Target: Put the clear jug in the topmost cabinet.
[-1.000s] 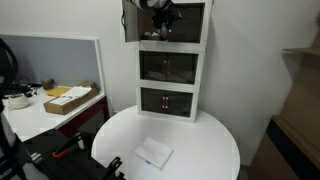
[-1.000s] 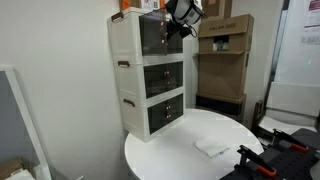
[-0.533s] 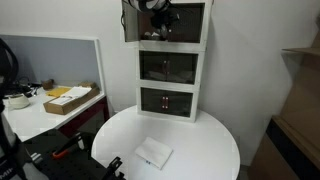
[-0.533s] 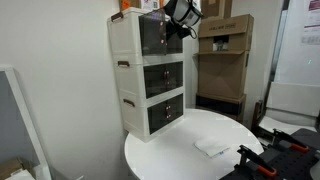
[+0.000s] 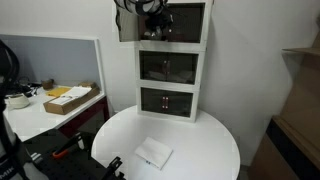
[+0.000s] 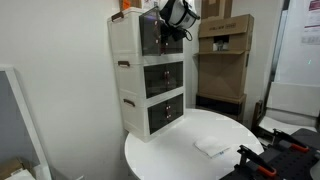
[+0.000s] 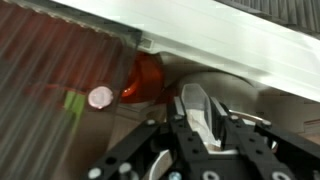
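The gripper turns square to the slanting white edge next, then releases the clear jug on the compartment's bottom beside the orange-red object.
The tall white unit stands at the back of the round table. Its topmost cabinet [image 5: 178, 22] [image 6: 150, 30] has its glass-fronted door swung open. My gripper [image 5: 155, 14] [image 6: 172, 16] is up at the mouth of that compartment. In the wrist view the gripper [image 7: 200, 116] is shut on the clear jug [image 7: 194, 100], a small transparent vessel between the fingers. Beyond it lies the compartment's floor with an orange-red object [image 7: 143, 78]. The jug is too small to make out in the exterior views.
The middle compartment [image 5: 168, 66] and lowest compartment [image 5: 166, 100] are closed. A folded white cloth [image 5: 153, 153] [image 6: 212, 147] lies on the round white table [image 5: 215, 150]. Cardboard boxes [image 6: 225, 60] stand beside the unit. A side desk holds an open box [image 5: 70, 98].
My gripper has moved a little further in towards the top compartment, and the open door has swung slightly wider.
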You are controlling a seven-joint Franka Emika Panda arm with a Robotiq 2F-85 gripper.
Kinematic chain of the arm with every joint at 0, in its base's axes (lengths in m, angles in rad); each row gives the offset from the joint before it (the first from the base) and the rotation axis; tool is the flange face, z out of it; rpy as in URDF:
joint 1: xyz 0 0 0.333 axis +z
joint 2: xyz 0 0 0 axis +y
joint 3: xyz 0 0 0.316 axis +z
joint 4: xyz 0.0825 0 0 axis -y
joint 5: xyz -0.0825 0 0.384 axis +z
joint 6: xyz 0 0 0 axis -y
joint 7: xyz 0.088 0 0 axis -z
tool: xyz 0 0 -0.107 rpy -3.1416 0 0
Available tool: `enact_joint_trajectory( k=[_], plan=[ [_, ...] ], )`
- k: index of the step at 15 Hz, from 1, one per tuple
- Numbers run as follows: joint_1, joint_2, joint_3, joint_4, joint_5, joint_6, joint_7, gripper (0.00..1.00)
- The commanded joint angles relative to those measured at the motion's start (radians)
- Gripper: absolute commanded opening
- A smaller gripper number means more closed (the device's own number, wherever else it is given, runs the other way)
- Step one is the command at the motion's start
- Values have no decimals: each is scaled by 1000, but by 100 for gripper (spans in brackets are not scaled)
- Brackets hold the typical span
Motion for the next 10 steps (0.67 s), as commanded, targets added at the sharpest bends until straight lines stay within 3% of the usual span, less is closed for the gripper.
enact_joint_trajectory(
  k=[1, 10],
  plan=[
    [19, 21, 4, -5, 18, 57, 30, 7],
    [-46, 9, 88, -62, 209, 280, 35, 7]
  ],
)
